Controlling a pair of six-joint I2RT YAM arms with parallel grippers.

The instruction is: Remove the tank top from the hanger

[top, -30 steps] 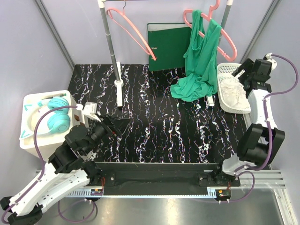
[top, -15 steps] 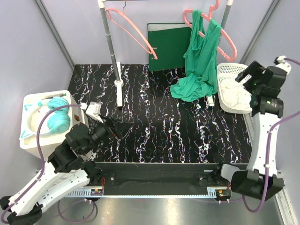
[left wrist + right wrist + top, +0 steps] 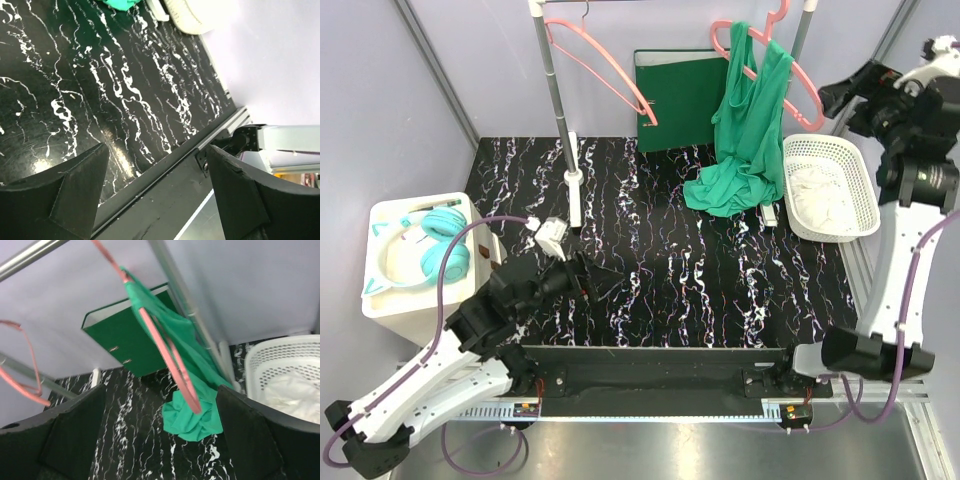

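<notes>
The hanger's pink arm beside the tank top's strap is clear of cloth, so my right gripper should next travel to the left in the top view and turn onto that part of the arm.
The green tank top (image 3: pixel 745 130) hangs by its straps on a pink hanger (image 3: pixel 803 88) at the right end of the rail, its hem bunched on the black marbled table. My right gripper (image 3: pixel 832 98) is raised to the right of the hanger, apart from it, and stands open and empty. In the right wrist view the hanger (image 3: pixel 170 355) and tank top (image 3: pixel 192 390) lie ahead between the fingers of the right gripper (image 3: pixel 160 430). My left gripper (image 3: pixel 610 280) hovers low over the table's near left, open and empty; the left wrist view shows the left gripper (image 3: pixel 157 185) above the table's front edge.
A second, bare pink hanger (image 3: pixel 605 70) hangs near the rack's left pole (image 3: pixel 560 110). A green binder (image 3: pixel 678 95) leans on the back wall. A white basket (image 3: pixel 832 150) holding white cloth stands at the right. A white box (image 3: pixel 390 300) with teal headphones sits at the left.
My right arm has lifted from over the basket and extended up towards the back right, level with the hanger. My left gripper has advanced to the right over the table.
</notes>
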